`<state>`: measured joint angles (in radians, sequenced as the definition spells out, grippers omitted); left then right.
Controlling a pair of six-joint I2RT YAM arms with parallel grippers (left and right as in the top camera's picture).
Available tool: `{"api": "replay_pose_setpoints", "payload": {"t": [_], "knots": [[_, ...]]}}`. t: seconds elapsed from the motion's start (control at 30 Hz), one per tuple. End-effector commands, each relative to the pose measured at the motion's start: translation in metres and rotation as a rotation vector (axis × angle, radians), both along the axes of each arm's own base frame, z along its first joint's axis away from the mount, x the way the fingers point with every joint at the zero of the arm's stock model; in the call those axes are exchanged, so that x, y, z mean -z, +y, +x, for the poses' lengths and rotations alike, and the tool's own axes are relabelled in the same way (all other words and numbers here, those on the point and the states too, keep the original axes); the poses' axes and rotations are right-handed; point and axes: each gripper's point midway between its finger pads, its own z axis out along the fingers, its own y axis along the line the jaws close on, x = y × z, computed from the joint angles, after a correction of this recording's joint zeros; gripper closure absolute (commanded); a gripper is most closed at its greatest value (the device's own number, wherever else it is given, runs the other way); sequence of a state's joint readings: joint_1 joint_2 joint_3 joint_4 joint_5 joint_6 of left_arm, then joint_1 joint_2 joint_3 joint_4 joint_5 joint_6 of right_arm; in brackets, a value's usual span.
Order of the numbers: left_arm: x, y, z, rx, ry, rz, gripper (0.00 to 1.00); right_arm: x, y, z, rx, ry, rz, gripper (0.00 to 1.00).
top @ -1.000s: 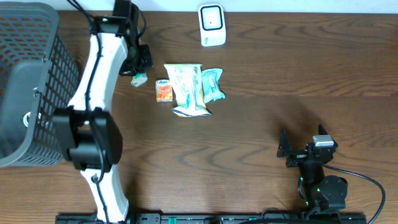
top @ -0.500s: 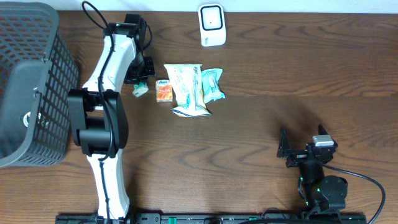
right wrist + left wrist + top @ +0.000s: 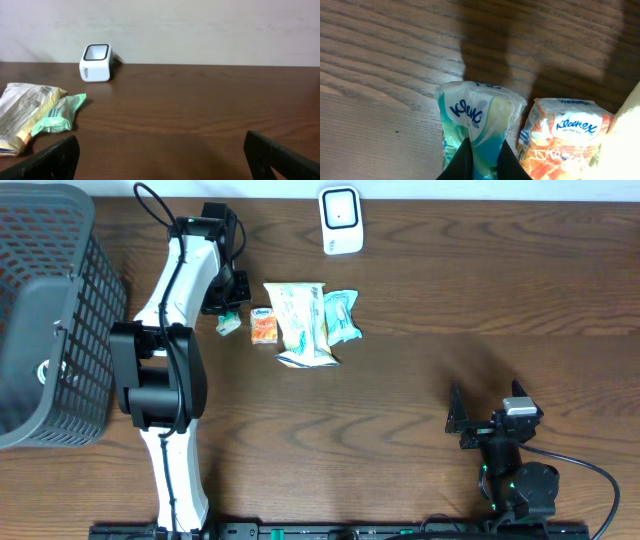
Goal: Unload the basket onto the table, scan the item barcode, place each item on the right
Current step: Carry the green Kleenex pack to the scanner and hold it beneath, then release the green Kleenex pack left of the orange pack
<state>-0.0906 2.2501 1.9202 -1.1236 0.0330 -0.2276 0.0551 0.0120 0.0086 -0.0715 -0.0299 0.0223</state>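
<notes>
I need to lower the green pack next with my left gripper onto the open spot beside the orange Kleenex pack (image 3: pixel 565 135) and let it go.
My left gripper (image 3: pixel 228 312) is shut on a small green Kleenex tissue pack (image 3: pixel 226 327), at the back left of the table. In the left wrist view the black fingers (image 3: pixel 460 162) pinch the near end of the green pack (image 3: pixel 475 112), which hangs low over the wood beside an orange Kleenex pack (image 3: pixel 565 135). No barcode shows on it. The white scanner (image 3: pixel 340 220) stands at the back edge, right of the pack, and shows as the scanner (image 3: pixel 96 62) in the right wrist view. My right gripper (image 3: pixel 480 425) rests open at the front right, holding nothing.
A pile lies right of the held pack: the orange pack (image 3: pixel 263 326), a large pale snack bag (image 3: pixel 300 323) and a teal packet (image 3: pixel 342 315). A grey plastic basket (image 3: pixel 45 310) fills the left edge. Bare wood lies between the pile and my right arm.
The left arm lowered the green pack, beside the orange pack. Over the last half second it has barely moved. The right arm is still.
</notes>
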Motion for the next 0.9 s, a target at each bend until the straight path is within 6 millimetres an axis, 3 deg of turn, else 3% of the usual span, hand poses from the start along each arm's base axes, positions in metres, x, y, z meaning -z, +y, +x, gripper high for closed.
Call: {"api": "replay_pose_setpoints", "payload": {"t": [0.0, 0.13, 0.4, 0.47, 0.53, 0.57, 0.73, 0.87], "knots": [[0.018, -0.004, -0.009, 0.023, 0.043, -0.006, 0.92, 0.001, 0.001, 0.000, -0.002, 0.001, 0.014, 0.01], [0.036, -0.003, -0.021, 0.023, 0.078, -0.005, 0.92, 0.001, 0.001, 0.000, -0.002, 0.001, 0.014, 0.01], [0.037, -0.019, -0.025, 0.022, 0.095, -0.101, 0.92, 0.001, 0.001, 0.000, -0.002, 0.001, 0.014, 0.01], [0.037, -0.019, -0.024, 0.022, 0.093, -0.101, 0.83, 0.001, 0.001, 0.000, -0.002, 0.001, 0.014, 0.01], [0.036, -0.020, -0.024, 0.022, 0.090, -0.102, 0.66, 0.001, 0.001, 0.000, -0.002, 0.001, 0.014, 0.01], [0.034, -0.019, -0.024, 0.022, 0.087, -0.102, 0.62, 0.001, 0.001, 0.000, -0.002, 0.001, 0.014, 0.01], [0.017, -0.020, -0.016, 0.025, 0.046, -0.106, 0.50, 0.001, 0.001, 0.000, -0.002, 0.001, 0.014, 0.01], [-0.021, -0.022, -0.001, 0.030, -0.051, -0.114, 0.50, 0.001, 0.001, 0.000, -0.002, 0.001, 0.014, 0.01]]}}
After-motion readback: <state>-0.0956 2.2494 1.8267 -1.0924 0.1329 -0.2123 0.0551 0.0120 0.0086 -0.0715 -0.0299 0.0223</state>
